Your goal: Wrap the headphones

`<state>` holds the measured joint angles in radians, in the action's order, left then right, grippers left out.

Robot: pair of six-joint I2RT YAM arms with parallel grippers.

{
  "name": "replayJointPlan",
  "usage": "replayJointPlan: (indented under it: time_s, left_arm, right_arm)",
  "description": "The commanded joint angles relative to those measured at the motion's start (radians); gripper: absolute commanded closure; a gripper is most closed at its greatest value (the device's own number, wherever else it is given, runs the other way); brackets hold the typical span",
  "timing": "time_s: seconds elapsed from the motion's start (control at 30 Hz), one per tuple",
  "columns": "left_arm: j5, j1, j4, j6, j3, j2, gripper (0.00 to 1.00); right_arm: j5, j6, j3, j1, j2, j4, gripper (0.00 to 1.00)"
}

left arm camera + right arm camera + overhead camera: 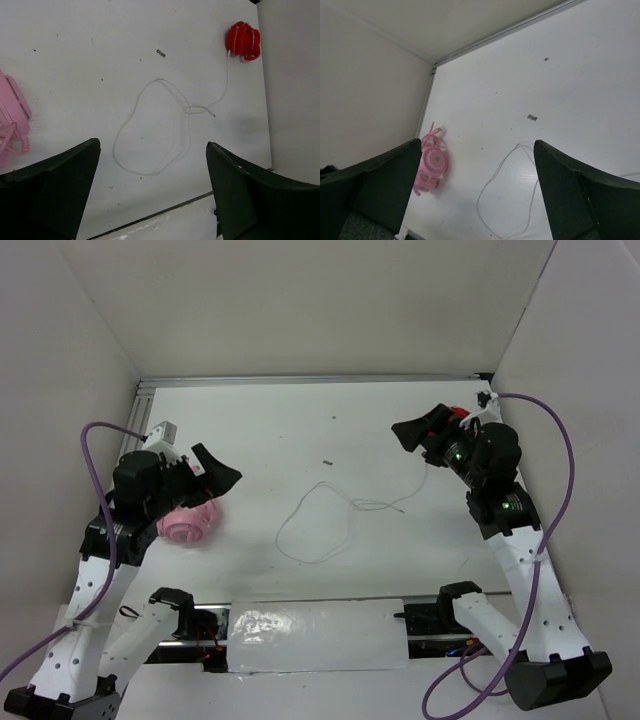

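Note:
The headphones' headband (461,411) is below the right gripper and to its right in the top view. The right gripper needs to swing that way next, point its fingers down and go lower.
The red headphones (243,41) lie folded at the far right of the white table; in the top view only a bit of red (458,413) shows behind my right gripper. Their thin white cable (315,525) trails left from them into a loose loop in the middle of the table, also seen in the left wrist view (150,125) and the right wrist view (505,200). My left gripper (218,476) (152,145) is open and empty, held above the table's left side. My right gripper (412,430) (477,143) is open and empty, held above the table just left of the headphones.
Pale pink headphones (188,523) with a coiled pink cable lie at the left under my left arm, also visible in both wrist views (10,120) (432,162). A small dark speck (327,462) lies mid-table. A clear plastic sheet (315,633) covers the front edge. White walls enclose three sides.

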<state>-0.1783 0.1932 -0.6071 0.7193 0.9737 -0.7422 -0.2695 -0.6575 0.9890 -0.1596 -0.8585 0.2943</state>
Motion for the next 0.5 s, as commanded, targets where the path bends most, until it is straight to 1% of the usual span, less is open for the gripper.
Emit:
replayJointPlan:
  time_s: [0.0, 0.07, 0.1, 0.13, 0.17, 0.2, 0.23, 0.27, 0.3, 0.33, 0.37, 0.4, 0.43, 0.47]
  left_arm:
    - [0.011, 0.005, 0.007, 0.025, 0.034, 0.021, 0.01]
    - [0.01, 0.006, 0.012, 0.026, 0.03, 0.02, 0.01]
    - [0.005, 0.005, 0.015, 0.026, 0.026, 0.012, 0.01]
    - [0.005, 0.005, 0.015, 0.026, 0.026, 0.012, 0.01]
    - [-0.001, 0.005, 0.017, 0.025, 0.026, 0.007, 0.01]
    - [-0.004, 0.005, 0.018, 0.023, 0.026, -0.005, 0.01]
    - [-0.004, 0.005, 0.015, 0.02, 0.026, -0.011, 0.01]
    - [-0.004, 0.006, 0.013, 0.02, 0.028, -0.026, 0.01]
    - [-0.004, 0.005, 0.012, 0.02, 0.028, -0.034, 0.01]
    - [-0.004, 0.006, 0.01, 0.017, 0.029, -0.043, 0.01]
    - [-0.004, 0.006, 0.012, 0.012, 0.03, -0.06, 0.01]
    - [-0.006, 0.006, 0.01, 0.008, 0.036, -0.068, 0.01]
    - [-0.004, 0.006, 0.009, 0.009, 0.039, -0.077, 0.01]
    - [0.006, 0.006, 0.006, 0.014, 0.042, -0.091, 0.01]
  right_arm:
    - [0.21, 0.015, 0.069, -0.006, 0.007, 0.084, 0.0]
    - [0.3, 0.038, 0.057, -0.008, 0.001, 0.109, 0.0]
    - [0.519, 0.004, 0.066, -0.008, -0.04, 0.146, 0.0]
    - [0.521, 0.004, 0.066, -0.008, -0.04, 0.173, 0.0]
    - [0.577, -0.002, 0.082, -0.003, -0.068, 0.204, 0.0]
    - [0.622, 0.004, 0.132, 0.021, -0.103, 0.241, 0.0]
    - [0.692, 0.001, 0.163, 0.038, -0.188, 0.302, 0.0]
    - [0.723, 0.001, 0.186, 0.055, -0.23, 0.318, 0.0]
    - [0.739, 0.004, 0.232, 0.101, -0.273, 0.333, 0.0]
    - [0.731, 0.007, 0.258, 0.13, -0.353, 0.357, 0.0]
    - [0.715, 0.015, 0.301, 0.152, -0.388, 0.362, 0.0]
    - [0.682, 0.025, 0.316, 0.229, -0.422, 0.359, 0.0]
    - [0.603, 0.039, 0.326, 0.267, -0.474, 0.321, 0.0]
    - [0.564, 0.056, 0.335, 0.302, -0.5, 0.295, 0.0]
